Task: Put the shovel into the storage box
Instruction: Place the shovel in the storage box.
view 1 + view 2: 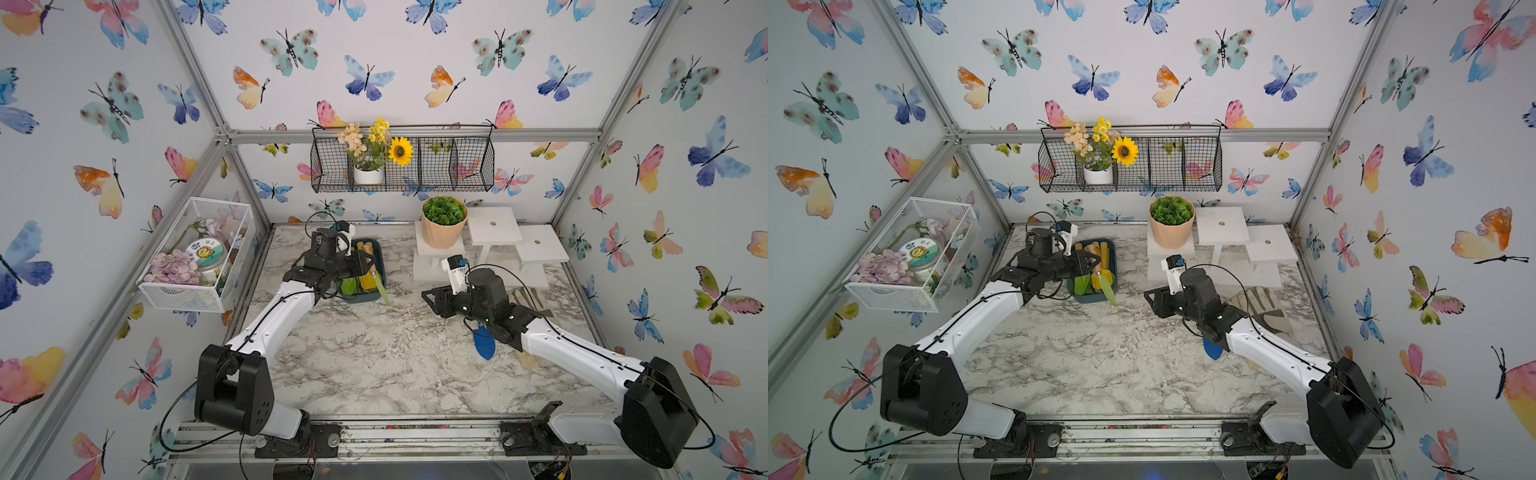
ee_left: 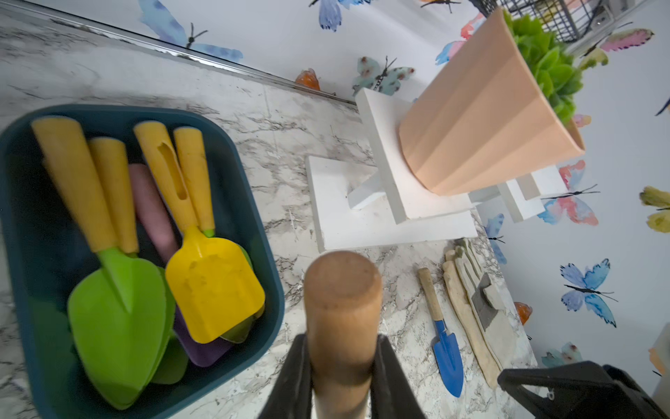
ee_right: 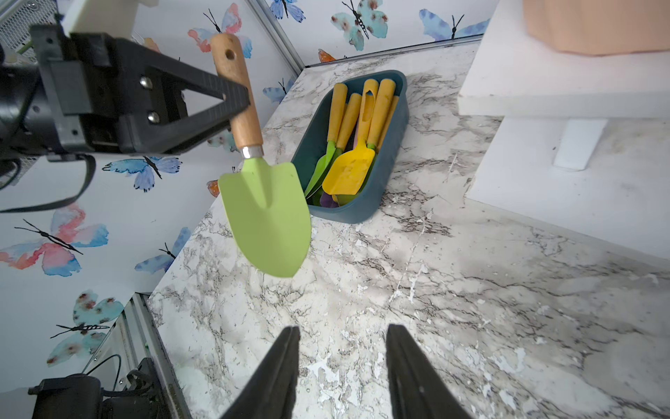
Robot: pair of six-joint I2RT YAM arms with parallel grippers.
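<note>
The blade's tip overhangs the storage box's rim, so next my left gripper needs to move left, away from the pot, and outward and down to the far left end of the box, where the yellow handles lie, and release.
My left gripper is shut on the wooden handle of a green-bladed shovel. The blade hangs down, tilted, at the near right corner of the dark teal storage box, as both top views show; its tip reaches past the rim. The storage box holds several plastic shovels with yellow handles. My right gripper is open and empty above bare marble, right of the box. A small blue shovel lies on the table beside the right arm.
Pale work gloves lie at the right edge near the blue shovel. White stepped stands carry a peach plant pot at the back right. A white mesh basket and a black wire basket hang on the walls.
</note>
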